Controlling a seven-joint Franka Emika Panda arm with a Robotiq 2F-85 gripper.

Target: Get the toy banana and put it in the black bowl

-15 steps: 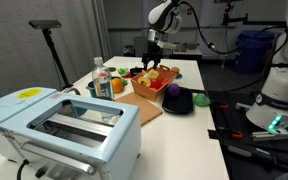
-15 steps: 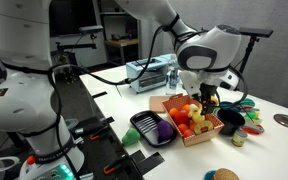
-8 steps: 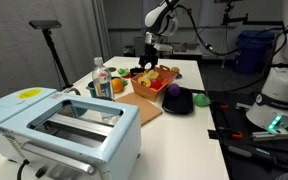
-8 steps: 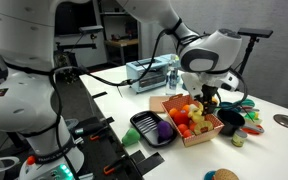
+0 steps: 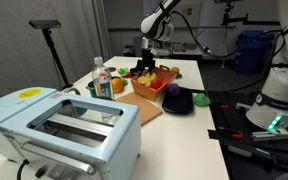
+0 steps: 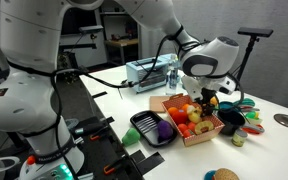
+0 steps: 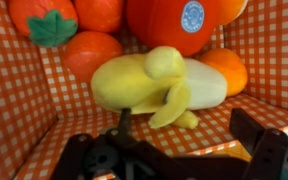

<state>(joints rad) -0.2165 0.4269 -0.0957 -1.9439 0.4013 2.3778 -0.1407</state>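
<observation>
The banana's middle (image 7: 184, 115), where the peel folds back, lies just ahead of the gap between my gripper's fingers, so my gripper should move outward a little before it closes on the banana.
The toy banana (image 7: 154, 82), yellow and half peeled, lies in the orange-red checked fruit basket (image 7: 24, 110) among oranges. My gripper (image 7: 169, 150) is open, and its two dark fingers hang just above the basket floor in front of the banana without touching it. In both exterior views the gripper (image 5: 144, 64) (image 6: 206, 100) reaches down into the basket (image 5: 156, 82) (image 6: 184, 135). The black tray (image 5: 181, 104) (image 6: 142, 124) stands beside the basket and holds a purple toy.
Oranges (image 7: 179, 20) and a tomato toy (image 7: 46, 18) crowd the basket behind the banana. A light blue toaster (image 5: 64, 125), a bottle and a wooden board (image 5: 144, 108) share the table. A black cup (image 6: 231, 117) and small toys lie beyond the basket.
The gripper has moved down into the basket and stays open. The banana has shifted in the basket, but the tray has not moved.
</observation>
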